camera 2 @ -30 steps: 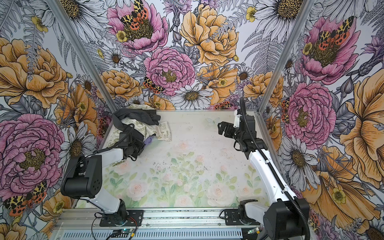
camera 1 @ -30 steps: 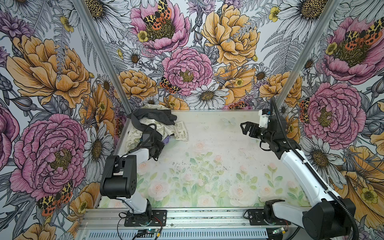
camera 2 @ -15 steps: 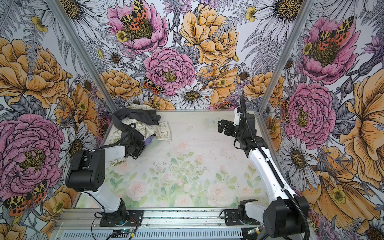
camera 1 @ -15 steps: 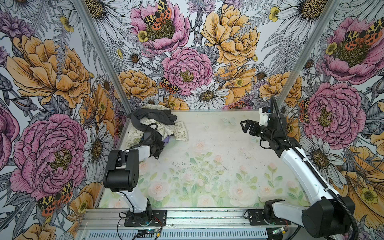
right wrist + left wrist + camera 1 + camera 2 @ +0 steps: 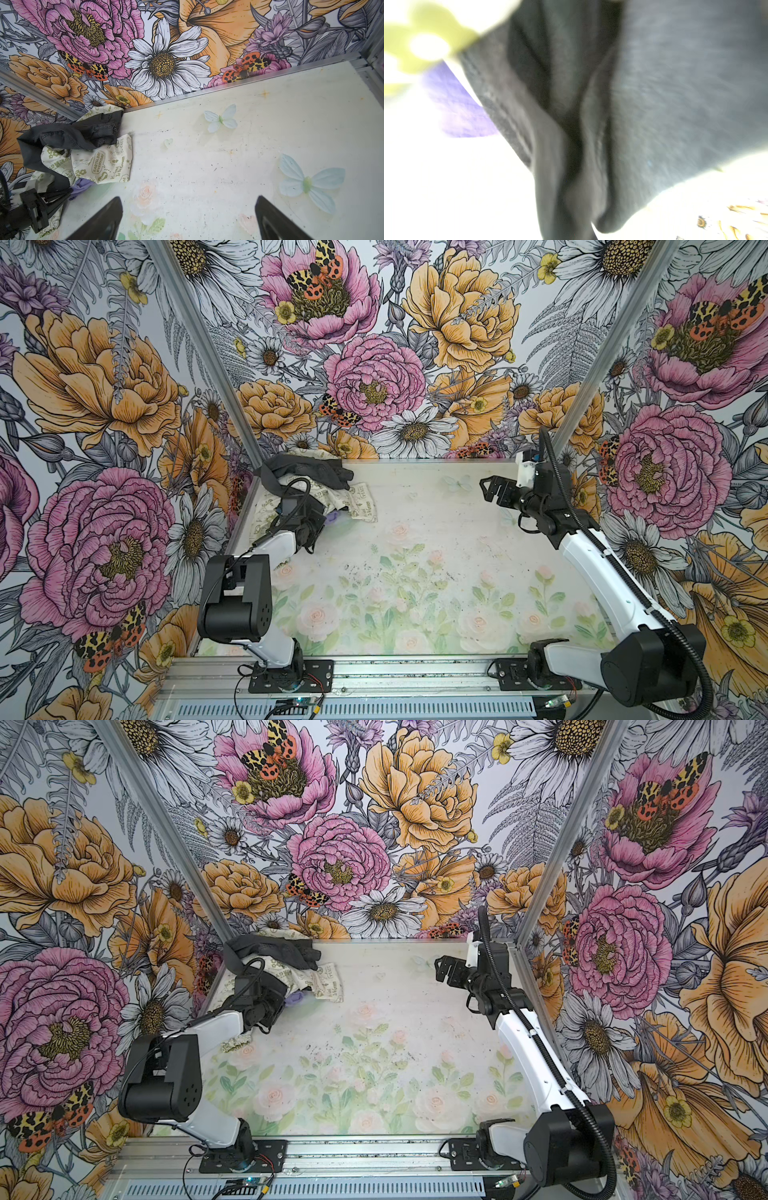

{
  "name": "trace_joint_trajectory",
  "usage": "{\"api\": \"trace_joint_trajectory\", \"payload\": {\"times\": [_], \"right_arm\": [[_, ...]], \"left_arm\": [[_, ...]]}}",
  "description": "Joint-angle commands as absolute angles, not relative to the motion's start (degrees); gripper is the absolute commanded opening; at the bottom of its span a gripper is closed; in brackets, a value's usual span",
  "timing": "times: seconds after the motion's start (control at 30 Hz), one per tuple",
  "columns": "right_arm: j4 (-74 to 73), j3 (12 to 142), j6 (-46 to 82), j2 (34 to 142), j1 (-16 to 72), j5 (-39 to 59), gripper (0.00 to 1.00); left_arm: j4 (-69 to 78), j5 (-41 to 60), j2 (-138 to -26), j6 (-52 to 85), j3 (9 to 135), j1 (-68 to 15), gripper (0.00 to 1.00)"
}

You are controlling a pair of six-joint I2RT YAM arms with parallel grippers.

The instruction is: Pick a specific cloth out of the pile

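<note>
I need to lift the bunched edge with my left gripper almost straight up and release, to draw out the buried lavender.
The pile (image 5: pixel 307 489) lies in the far left corner. A dark grey garment (image 5: pixel 68 135) drapes over a cream cloth with green print (image 5: pixel 104 164). Only a small lavender fold of the cloth (image 5: pixel 332 517) (image 5: pixel 296 997) (image 5: pixel 82 186) shows at the pile's near edge. My left gripper (image 5: pixel 318 522) (image 5: pixel 67 192) is shut at that edge, its tips right beside the lavender fold. In the left wrist view dark grey fabric (image 5: pixel 591 124) fills the frame and its folds run down into the hidden jaws, with the cloth (image 5: pixel 460 108) off to one side. My right gripper (image 5: pixel 486 489) (image 5: pixel 188 199) hangs open and empty at the far right.
Floral walls with metal corner posts (image 5: pixel 208 348) enclose the table (image 5: pixel 415 531) on three sides. The pile presses against the back wall's rail (image 5: pixel 228 85). A strap of the grey garment hangs down onto my left gripper. The arm bases sit on the front rail (image 5: pixel 374 672).
My left gripper has closed at the pile's near edge, and the left arm's elbow has shifted slightly outward. The right arm has held still.
</note>
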State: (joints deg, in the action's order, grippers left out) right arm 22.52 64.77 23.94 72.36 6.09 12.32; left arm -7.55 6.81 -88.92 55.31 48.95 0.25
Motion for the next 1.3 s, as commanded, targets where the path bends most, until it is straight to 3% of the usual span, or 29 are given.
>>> {"api": "trace_joint_trajectory", "payload": {"times": [0.0,0.43,1.27], "right_arm": [[22.4,67.1,22.8,73.2,6.5,12.4,0.99],[22.4,69.7,22.1,75.8,6.8,14.1,0.99],[22.4,73.2,21.3,78.9,8.8,16.1,0.98]], "left_arm": [[-10.4,3.4,-84.1,54.5,51.7,0.1,0.00],[-19.4,0.1,-75.3,51.0,61.5,0.1,0.00],[-20.6,7.4,-77.2,39.8,78.3,-1.3,0.00]]}}
